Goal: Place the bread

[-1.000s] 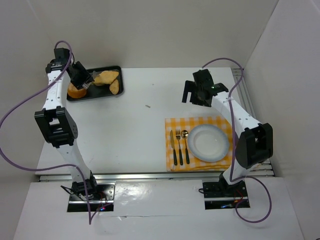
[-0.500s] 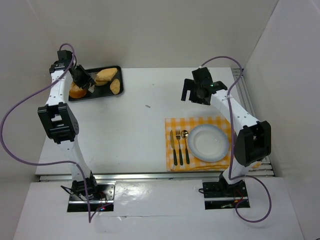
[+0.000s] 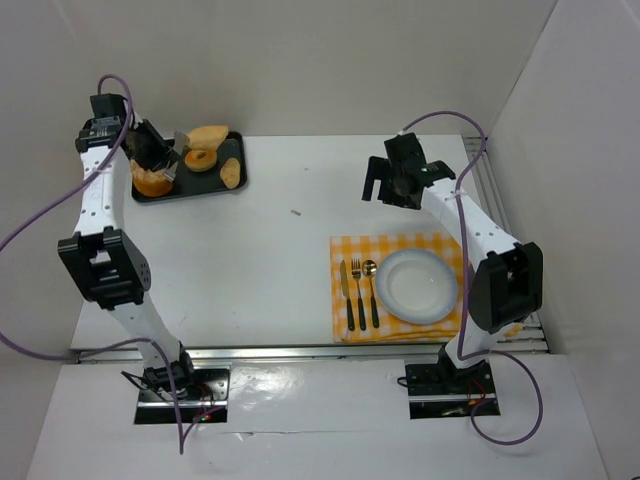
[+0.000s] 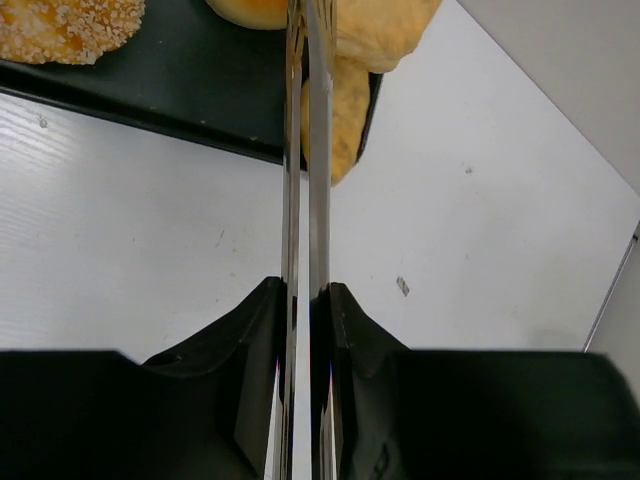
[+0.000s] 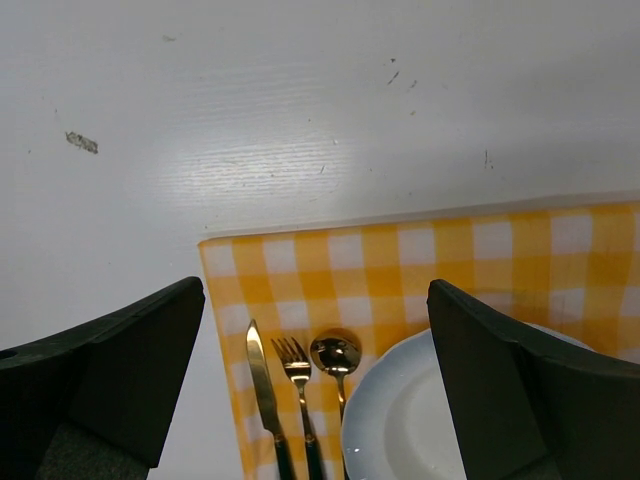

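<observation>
The empty plate lies back and to the right of my left gripper in the top view, so I need to bring the tongs' tips over it and release.
Several golden bread pieces lie on a black tray (image 3: 175, 192) at the far left: a sesame bun (image 3: 151, 181), a ring-shaped roll (image 3: 200, 159) and a long roll (image 3: 231, 172); one more is held up in the tongs, above the tray's far edge (image 3: 211, 135). My left gripper (image 3: 150, 148) is shut on metal tongs (image 4: 305, 150). Their blades are nearly together and their tips hold a piece of bread (image 4: 385, 25) above the tray (image 4: 180, 80). My right gripper (image 3: 385, 188) is open and empty above the table, beyond the white plate (image 3: 417, 285).
A yellow checked placemat (image 3: 350, 250) at the right carries the plate (image 5: 420, 430), with a knife (image 5: 262, 395), fork (image 5: 297, 380) and spoon (image 5: 335, 355) to its left. White walls close the back and both sides. A small dark mark (image 3: 296, 212) is on the table.
My left arm has swung left and back, and the tongs have shifted over the tray. The bread near their tips has moved, and a ring-shaped roll now shows. The right arm has barely moved.
</observation>
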You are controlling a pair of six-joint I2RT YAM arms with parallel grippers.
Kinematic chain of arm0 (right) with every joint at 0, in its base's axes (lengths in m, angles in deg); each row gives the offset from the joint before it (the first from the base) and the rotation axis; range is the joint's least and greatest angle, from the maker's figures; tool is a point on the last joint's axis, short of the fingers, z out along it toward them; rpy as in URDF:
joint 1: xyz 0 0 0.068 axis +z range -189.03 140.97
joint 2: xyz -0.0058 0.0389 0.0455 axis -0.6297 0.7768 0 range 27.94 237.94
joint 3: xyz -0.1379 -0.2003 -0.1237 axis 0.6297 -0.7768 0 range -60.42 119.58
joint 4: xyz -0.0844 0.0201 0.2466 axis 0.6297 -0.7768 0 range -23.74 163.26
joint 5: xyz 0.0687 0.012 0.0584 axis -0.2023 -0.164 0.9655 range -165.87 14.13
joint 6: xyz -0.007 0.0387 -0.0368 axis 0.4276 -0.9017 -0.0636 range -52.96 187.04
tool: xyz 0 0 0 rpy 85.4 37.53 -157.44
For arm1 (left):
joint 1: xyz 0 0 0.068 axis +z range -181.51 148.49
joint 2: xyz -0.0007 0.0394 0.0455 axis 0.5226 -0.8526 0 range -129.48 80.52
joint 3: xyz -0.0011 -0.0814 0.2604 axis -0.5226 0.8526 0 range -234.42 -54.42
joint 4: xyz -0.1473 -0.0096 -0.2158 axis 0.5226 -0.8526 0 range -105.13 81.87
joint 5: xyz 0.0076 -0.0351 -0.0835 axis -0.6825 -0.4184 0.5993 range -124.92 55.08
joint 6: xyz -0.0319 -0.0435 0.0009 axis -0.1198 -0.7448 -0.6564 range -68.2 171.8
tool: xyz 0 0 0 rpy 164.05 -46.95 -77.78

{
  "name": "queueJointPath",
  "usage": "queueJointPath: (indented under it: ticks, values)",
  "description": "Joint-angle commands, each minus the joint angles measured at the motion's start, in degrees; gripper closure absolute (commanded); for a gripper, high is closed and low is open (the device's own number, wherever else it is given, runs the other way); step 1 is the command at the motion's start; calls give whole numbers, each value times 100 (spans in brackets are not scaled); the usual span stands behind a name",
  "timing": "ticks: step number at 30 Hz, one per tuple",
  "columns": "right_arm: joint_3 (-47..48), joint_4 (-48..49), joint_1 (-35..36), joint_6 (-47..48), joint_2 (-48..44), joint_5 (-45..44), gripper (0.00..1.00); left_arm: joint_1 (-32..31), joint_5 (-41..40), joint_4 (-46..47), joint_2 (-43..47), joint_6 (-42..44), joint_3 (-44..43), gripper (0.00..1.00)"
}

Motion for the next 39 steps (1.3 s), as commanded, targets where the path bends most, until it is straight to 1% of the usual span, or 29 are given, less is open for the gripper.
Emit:
queueJointPath:
  ticks: [1, 2, 5, 6, 7, 10, 11, 12, 13, 15, 16, 17, 18, 20, 21, 23, 24, 29, 33, 37, 38, 39]
  values:
    - [442, -151, -22, -16, -358, -6, 0, -39, 594, 254, 1109, 507, 375, 100]
    - [521, -204, -22, -16, -488, -6, 0, -170, 778, 254, 1468, 769, 672, 100]
    - [785, -362, -22, 54, -673, -181, 0, -478, 1095, 254, 2111, 1140, 1254, 100]
    - [847, -362, -22, 54, -813, -277, 0, -696, 1592, 254, 2331, 1358, 1725, 100]
    - [995, -441, -22, 115, -884, -365, 0, -838, 1789, 306, 2742, 1447, 1930, 100]
    - [1198, -512, -22, 177, -1227, -717, 0, -1462, 2159, 307, 3254, 1501, 2721, 100]
    - [1321, -564, -22, 177, -1402, -909, 0, -1759, 2221, 307, 3552, 1440, 2923, 100]
    - [1383, -565, -22, 177, -1404, -981, 0, -1762, 2273, 307, 3694, 1379, 3108, 100]
    - [1523, -634, -22, 177, -1560, -1042, 0, -2084, 2387, 455, 3817, 1326, 3493, 100]
    - [1646, -635, -22, 177, -1702, -1157, 0, -2498, 2546, 727, 4125, 1020, 3794, 100]
    - [1699, -687, -22, 177, -1833, -1157, 0, -2970, 2546, 1033, 4187, 887, 3987, 100]
    - [1769, -688, -22, 229, -1834, -1209, 0, -3218, 2546, 1193, 4188, 764, 4067, 100]
    - [1770, -688, -22, 230, -1930, -1210, 0, -3673, 2477, 1343, 4248, 493, 4138, 100]
    - [1823, -740, -22, 230, -2010, -1210, 0, -4089, 2476, 1763, 4196, 411, 4253, 100]
    - [1823, -740, -22, 178, -2062, -1210, 0, -4500, 2476, 1949, 4101, 220, 4357, 100]
    - [1771, -740, -22, 124, -2115, -1210, 0, -4880, 2415, 2309, 3925, 43, 4464, 100]
    - [1709, -740, -22, 55, -2168, -1123, 0, -5239, 2075, 2659, 3846, -114, 4533, 100]
    - [1577, -740, -22, 54, -2230, -990, 0, -5918, 1422, 2916, 2932, -326, 4244, 100]
    - [1629, -740, -22, 54, -2230, -937, 0, -6113, 1290, 3234, 2081, -389, 4094, 100]
    - [1630, -801, -22, 107, -2177, -990, 0, -6227, 1228, 3401, 1570, -327, 3902, 100]
    - [1630, -802, -22, 107, -2177, -1042, 0, -6279, 1228, 3227, 1481, -275, 3744, 99]
    - [1630, -802, -22, 107, -2177, -1043, 0, -6280, 1228, 3112, 1393, -274, 3656, 95]
